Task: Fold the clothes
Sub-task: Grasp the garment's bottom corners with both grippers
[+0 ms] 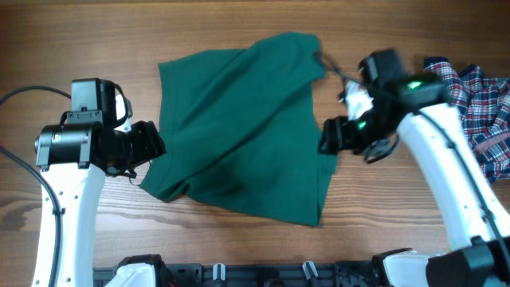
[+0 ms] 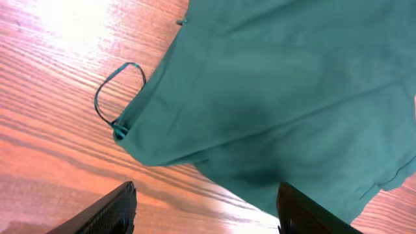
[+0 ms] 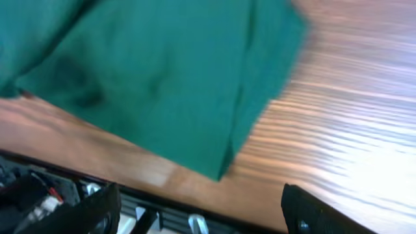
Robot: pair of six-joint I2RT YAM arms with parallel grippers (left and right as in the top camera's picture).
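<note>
My right gripper brings its open fingers back and down next, onto the near corner's fold of green cloth [image 1: 314,210] [image 3: 221,162], which lies below the gripper and back toward my base.
The clothes lie on the wooden table. A dark green garment [image 1: 239,127] is spread in the middle, folded over unevenly with its lower edge slanting. Its thin cord loop [image 2: 117,91] lies on the wood beside a corner of the green garment [image 2: 279,91]. My left gripper [image 1: 151,147] sits at the cloth's lower left corner. In the left wrist view that gripper [image 2: 208,218] is open, with bare wood and a cloth edge between the fingers. My right gripper [image 1: 331,137] hovers at the cloth's right edge. It is open [image 3: 201,218] above the green garment's corner [image 3: 149,78], holding nothing.
A navy-red-white plaid garment [image 1: 478,104] lies crumpled at the far right, partly under my right arm. A black rail [image 3: 162,218] with brackets runs along the table's front edge. Bare wood [image 1: 80,32] shows to the left of and behind the green cloth.
</note>
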